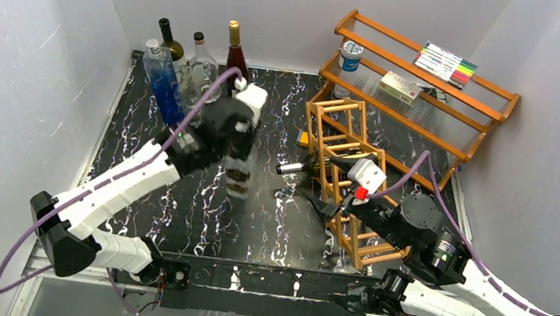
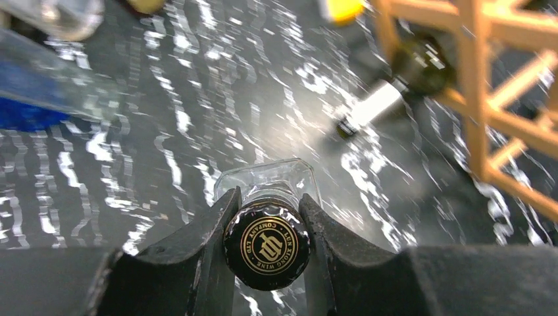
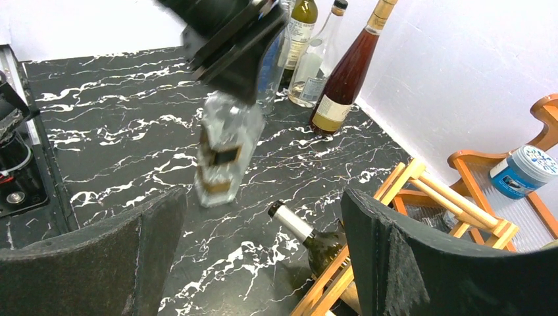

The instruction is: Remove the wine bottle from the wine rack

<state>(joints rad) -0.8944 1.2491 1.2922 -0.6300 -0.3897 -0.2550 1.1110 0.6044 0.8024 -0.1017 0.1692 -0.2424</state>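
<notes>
I will next move my left gripper outward toward the standing bottles and let go of the clear square bottle just in front of the red-brown one (image 2: 172, 49), where bare table shows.
The wine bottle (image 1: 292, 168), dark green with a silver-white foil neck, lies in the orange-brown wine rack (image 1: 348, 146), its neck sticking out to the left over the table. My right gripper (image 1: 321, 206) stands open just in front of the rack; in the right wrist view the bottle's neck (image 3: 295, 224) lies between and beyond its fingers, untouched. My left gripper (image 2: 266, 227) is shut on the black-capped neck of a clear square bottle (image 2: 266, 245), upright over the middle of the table (image 1: 240, 171) and motion-blurred. Whether its base touches the table is unclear.
Several bottles stand at the back left: a blue one (image 1: 164, 85), a dark one (image 1: 168, 39), a clear one (image 1: 202, 62) and a red-brown one (image 1: 234, 56). A two-tier wooden shelf (image 1: 473, 98) behind the rack holds a tin (image 1: 350, 54), a box and markers.
</notes>
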